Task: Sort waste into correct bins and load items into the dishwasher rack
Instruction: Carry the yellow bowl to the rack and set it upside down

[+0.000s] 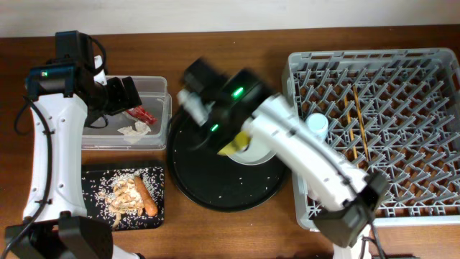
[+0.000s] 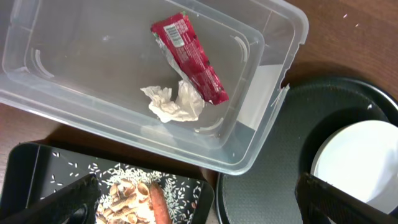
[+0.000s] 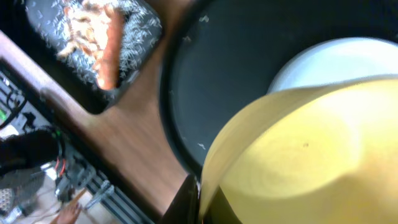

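Free pegs of the dishwasher rack beyond the light blue cup lie to my right gripper's right in the overhead view. My right gripper carries the bowl there next, lowers and releases it.
My right gripper is shut on the rim of the yellow bowl, which is tilted above the pale round plate. The bowl fills the lower right of the right wrist view, with the gripper on its edge and the plate behind it. My left gripper is open and empty over the clear tub. The tub holds the red wrapper and the white tissue. The flat black tray holds food scraps and the sausage stick. The grey rack holds the light blue cup and the chopsticks. The pink cup is out of view.
The large round black tray lies between the bins and the rack, with the plate on it. My right arm reaches from the front right across the rack's left front corner. The left arm stands along the table's left edge.
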{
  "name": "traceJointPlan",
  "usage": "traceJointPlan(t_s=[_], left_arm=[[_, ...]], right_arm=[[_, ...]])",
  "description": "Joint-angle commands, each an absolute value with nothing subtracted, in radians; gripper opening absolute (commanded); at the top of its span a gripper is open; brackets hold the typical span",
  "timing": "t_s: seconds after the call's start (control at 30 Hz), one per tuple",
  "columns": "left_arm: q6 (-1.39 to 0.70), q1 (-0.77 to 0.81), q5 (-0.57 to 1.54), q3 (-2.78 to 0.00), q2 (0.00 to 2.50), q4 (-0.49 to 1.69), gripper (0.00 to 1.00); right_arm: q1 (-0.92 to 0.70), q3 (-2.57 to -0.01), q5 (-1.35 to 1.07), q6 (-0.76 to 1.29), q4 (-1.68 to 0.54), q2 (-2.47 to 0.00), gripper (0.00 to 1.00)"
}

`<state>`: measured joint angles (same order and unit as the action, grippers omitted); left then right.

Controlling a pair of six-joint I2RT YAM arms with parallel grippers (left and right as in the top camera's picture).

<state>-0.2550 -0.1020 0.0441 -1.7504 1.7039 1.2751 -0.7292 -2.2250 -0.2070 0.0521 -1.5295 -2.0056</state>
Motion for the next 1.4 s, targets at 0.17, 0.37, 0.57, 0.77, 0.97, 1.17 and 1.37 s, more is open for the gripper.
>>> traceJointPlan(t_s=[0.17, 0.37, 0.57, 0.77, 0.97, 1.17, 1.37], left_arm=[[-0.265, -0.101, 0.037, -1.749, 1.692, 1.273, 0.99], [-0.265, -0.101, 0.037, -1.749, 1.692, 1.273, 0.99], [-0.265, -0.101, 0.037, -1.749, 1.692, 1.273, 0.99], [-0.265, -0.101, 0.037, -1.749, 1.692, 1.273, 0.99], [-0.265, -0.101, 0.037, -1.749, 1.692, 1.273, 0.99], [-0.265, -0.101, 0.037, -1.749, 1.692, 1.273, 0.99], [-0.265, -0.101, 0.037, -1.749, 1.692, 1.273, 0.99]], right_arm=[[-0.185, -2.436, -0.406, -0.202, -1.699, -1.990, 0.04], [0.239, -2.434, -0.865, -0.490, -1.698, -1.991, 0.04], [0.362, -2.345, -1.060, -0.744, -1.676, -2.006, 0.04], [0.360, -2.061, -1.258, -0.744, -1.449, -2.010, 0.04], [0.358, -1.780, -1.434, -0.744, -1.155, -2.025, 0.04], [0.322, -1.738, -1.459, -0.744, -1.091, -2.103, 0.04], [0.277, -1.738, -1.430, -0.744, -1.046, -2.163, 0.04]])
